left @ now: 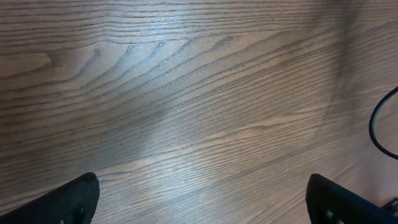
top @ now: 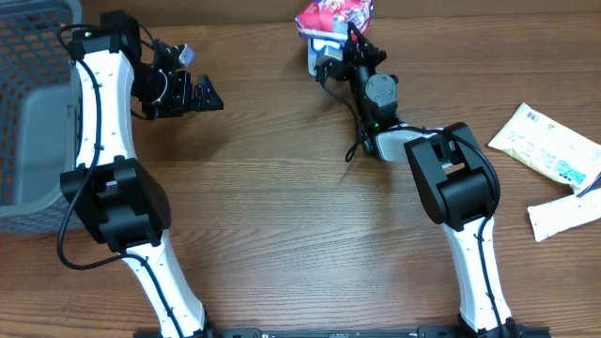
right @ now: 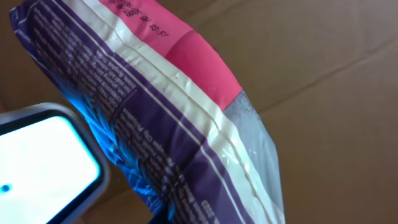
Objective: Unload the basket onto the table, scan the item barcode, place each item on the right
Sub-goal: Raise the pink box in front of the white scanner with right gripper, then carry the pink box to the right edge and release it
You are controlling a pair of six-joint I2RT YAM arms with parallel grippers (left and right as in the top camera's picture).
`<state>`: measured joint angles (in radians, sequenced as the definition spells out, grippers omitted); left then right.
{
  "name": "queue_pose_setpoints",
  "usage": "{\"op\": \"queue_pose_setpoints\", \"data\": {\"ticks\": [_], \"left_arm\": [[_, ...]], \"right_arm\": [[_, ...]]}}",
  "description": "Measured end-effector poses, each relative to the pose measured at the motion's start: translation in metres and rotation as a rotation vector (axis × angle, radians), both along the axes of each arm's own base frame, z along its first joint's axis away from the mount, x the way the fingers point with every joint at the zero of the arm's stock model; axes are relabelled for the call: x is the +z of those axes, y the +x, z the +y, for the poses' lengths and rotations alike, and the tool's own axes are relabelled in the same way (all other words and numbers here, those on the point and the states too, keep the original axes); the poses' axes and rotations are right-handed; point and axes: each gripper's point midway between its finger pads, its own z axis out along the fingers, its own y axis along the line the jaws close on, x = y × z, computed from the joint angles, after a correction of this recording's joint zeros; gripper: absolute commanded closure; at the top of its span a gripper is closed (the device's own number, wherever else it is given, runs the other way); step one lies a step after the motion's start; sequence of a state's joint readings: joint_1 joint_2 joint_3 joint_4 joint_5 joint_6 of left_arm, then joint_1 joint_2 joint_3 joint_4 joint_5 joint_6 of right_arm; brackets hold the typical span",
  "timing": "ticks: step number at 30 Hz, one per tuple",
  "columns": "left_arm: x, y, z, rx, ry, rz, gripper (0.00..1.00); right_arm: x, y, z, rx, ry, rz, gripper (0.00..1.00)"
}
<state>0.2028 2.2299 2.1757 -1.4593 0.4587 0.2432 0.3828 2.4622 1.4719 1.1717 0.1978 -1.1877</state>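
Note:
Other packets lie to the right of my right gripper in the overhead view, so I need to move this packet over the pale yellow packet [top: 552, 150] and let go of it there.
My right gripper [top: 350, 41] is at the table's far edge, shut on a snack packet [top: 333, 16] with a red and pink front. In the right wrist view the packet [right: 186, 124] fills the frame with its purple, white and pink back and small print. It hides my fingers. Blue light falls on its lower left side, next to the scanner's lit white window [right: 37, 165]. The scanner [top: 317, 54] sits just below the packet in the overhead view. No barcode shows. My left gripper [top: 192, 94] hangs open over bare wood, fingertips [left: 81, 199] wide apart.
A grey mesh basket [top: 28, 113] stands at the left edge. A pale yellow packet [top: 545, 141] and a white packet [top: 563, 214] lie at the right. A black cable [left: 376, 127] crosses the right edge of the left wrist view.

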Motion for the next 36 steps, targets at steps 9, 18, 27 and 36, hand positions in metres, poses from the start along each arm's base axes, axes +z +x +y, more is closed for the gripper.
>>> {"op": "queue_pose_setpoints", "data": {"ticks": [9,18,27,36], "left_arm": [[0.0,0.0,0.0,0.0,0.0,0.0,0.0],[0.0,0.0,0.0,0.0,0.0,0.0,0.0],[0.0,0.0,0.0,0.0,0.0,0.0,0.0],[0.0,0.0,0.0,0.0,0.0,0.0,0.0]], "right_arm": [[0.044,-0.002,-0.041,-0.229,0.217,0.003,0.96],[0.119,-0.06,-0.151,-0.79,0.657,-0.062,0.96],[0.085,-0.109,-0.223,-1.247,0.648,-0.075,0.97],[0.06,-0.139,-0.359,-1.588,0.512,-0.053,0.97]]}}
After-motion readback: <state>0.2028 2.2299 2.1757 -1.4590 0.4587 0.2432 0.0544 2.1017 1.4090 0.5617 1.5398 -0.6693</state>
